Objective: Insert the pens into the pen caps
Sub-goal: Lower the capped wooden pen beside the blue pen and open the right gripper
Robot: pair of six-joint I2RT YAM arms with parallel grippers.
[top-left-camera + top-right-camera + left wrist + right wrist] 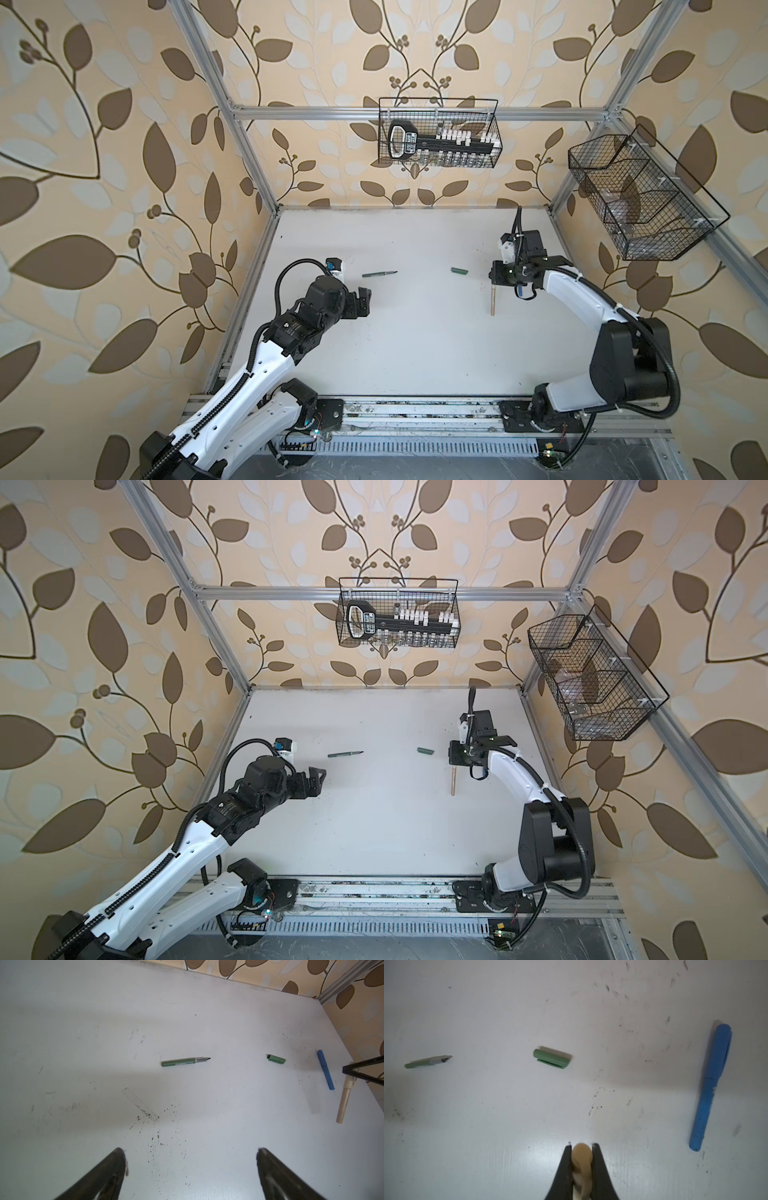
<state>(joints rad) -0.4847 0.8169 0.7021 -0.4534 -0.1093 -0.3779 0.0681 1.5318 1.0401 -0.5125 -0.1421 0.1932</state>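
Note:
I will next move my right gripper down and outward and let go of the tan pen (493, 302). The bare table beside the blue pen is below my gripper and farther outward.
A dark green pen (379, 274) (345, 754) (186, 1061) (428, 1061) lies uncapped on the white table, its dark tip pointing at the green pen cap (460, 271) (425, 751) (276, 1059) (550, 1058). My left gripper (365, 297) (318, 777) (191, 1153) hovers open and empty just in front of that pen. My right gripper (493, 286) (454, 766) (581, 1145) is shut on one end of a tan pen (493, 302) (452, 783) (345, 1103) (581, 1153), which hangs toward the table. A blue pen (325, 1069) (710, 1086) with its cap on lies beside it; in both top views the right arm hides it.
A wire basket (439, 133) holding a black tool hangs on the back wall. Another wire basket (640, 199) hangs on the right wall. Aluminium frame posts (249, 153) edge the table. Dark ink specks (158, 1136) mark the surface.

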